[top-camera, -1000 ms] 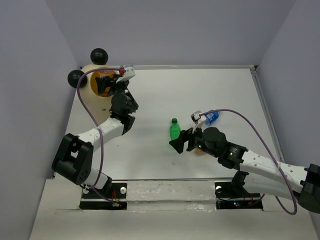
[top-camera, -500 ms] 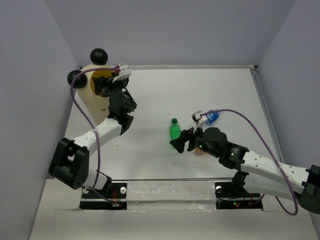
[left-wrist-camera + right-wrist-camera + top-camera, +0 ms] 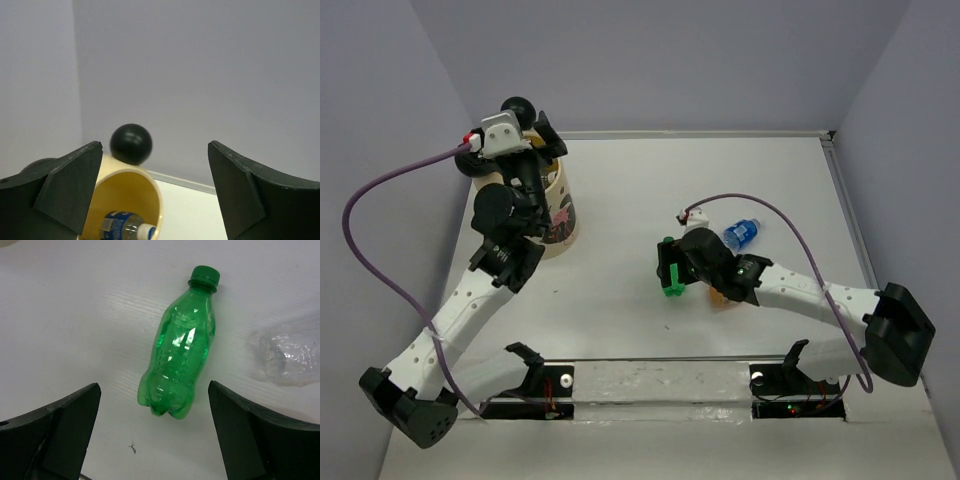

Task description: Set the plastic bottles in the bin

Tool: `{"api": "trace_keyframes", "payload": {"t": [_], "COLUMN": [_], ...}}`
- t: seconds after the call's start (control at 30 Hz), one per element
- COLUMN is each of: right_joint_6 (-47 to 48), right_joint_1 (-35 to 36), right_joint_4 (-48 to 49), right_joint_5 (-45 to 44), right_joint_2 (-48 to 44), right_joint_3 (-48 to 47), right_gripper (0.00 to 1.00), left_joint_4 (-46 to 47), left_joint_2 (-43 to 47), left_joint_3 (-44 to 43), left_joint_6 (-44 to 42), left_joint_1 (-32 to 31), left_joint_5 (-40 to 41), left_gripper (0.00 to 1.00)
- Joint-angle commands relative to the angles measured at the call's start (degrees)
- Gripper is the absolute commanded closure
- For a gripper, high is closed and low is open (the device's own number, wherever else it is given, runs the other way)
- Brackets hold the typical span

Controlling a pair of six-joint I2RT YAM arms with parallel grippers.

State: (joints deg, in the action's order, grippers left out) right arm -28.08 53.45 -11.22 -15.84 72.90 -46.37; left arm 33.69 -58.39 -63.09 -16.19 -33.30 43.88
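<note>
The green bottle lies lengthwise between the open fingers of the robot's right gripper, which next needs to move down and outward and close across the sides of the green bottle's middle [image 3: 672, 268] [image 3: 179, 346].
The cream bin [image 3: 558, 212] stands at the far left, its black ball ears [image 3: 517, 105] on the rim. My left gripper [image 3: 546, 133] is open and empty, held above the bin's mouth. The left wrist view shows the gripper [image 3: 155, 152], the yellowish inside of the bin [image 3: 131, 192] and a clear blue-labelled bottle [image 3: 121, 228] lying in it. My right gripper [image 3: 669, 264] is open, right over the green bottle [image 3: 671, 289] on the table. In the right wrist view the green bottle [image 3: 180, 365] lies cap away, between and just ahead of the open gripper [image 3: 152, 392].
A clear bottle with a blue label [image 3: 742, 233] lies right of the right gripper and shows as a clear shape in the right wrist view [image 3: 289, 357]. Something orange [image 3: 721, 297] lies partly hidden under the right arm. The left arm's cable [image 3: 380, 250] loops to the left.
My left arm has risen from the bin's mouth and now stands high above it. My right gripper has moved left, over the green bottle.
</note>
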Motion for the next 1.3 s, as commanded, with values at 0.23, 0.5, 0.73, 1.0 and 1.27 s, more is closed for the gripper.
{"api": "trace_keyframes", "payload": {"t": [0.23,0.5,0.73,1.0,1.27], "right_joint_6": [0.9,0.7,0.7,0.8,9.3], "right_joint_1": [-5.2,-5.8,-5.8,-4.7,2.3], "right_joint_4": [-7.9,-11.7,-13.3,-14.8,-0.3], "right_joint_5": [-2.6,-2.1,-2.0,-3.8,-0.4], "right_joint_2": [13.7,22.3,28.7,26.7,19.1], "right_joint_3": [-12.1,-17.8,-24.8,-30.6,-44.6], "right_gripper": [0.14,0.17,0.4,0.71,0.71], "left_joint_4": [-32.2,-45.1,-50.2,-51.7,-56.1], "left_joint_2": [23.4,40.0,46.9,52.2,58.1], "left_joint_3": [4.8,13.0,17.5,20.7,21.4], "left_joint_6": [33.8,37.5,36.5,41.0,43.8], "left_joint_1": [-0.3,-0.3,-0.3,-0.4,-0.5], "left_joint_5": [-37.7,-37.6,-36.4,-33.3,-14.3], "left_gripper": [0.01,0.01,0.01,0.01,0.01]}}
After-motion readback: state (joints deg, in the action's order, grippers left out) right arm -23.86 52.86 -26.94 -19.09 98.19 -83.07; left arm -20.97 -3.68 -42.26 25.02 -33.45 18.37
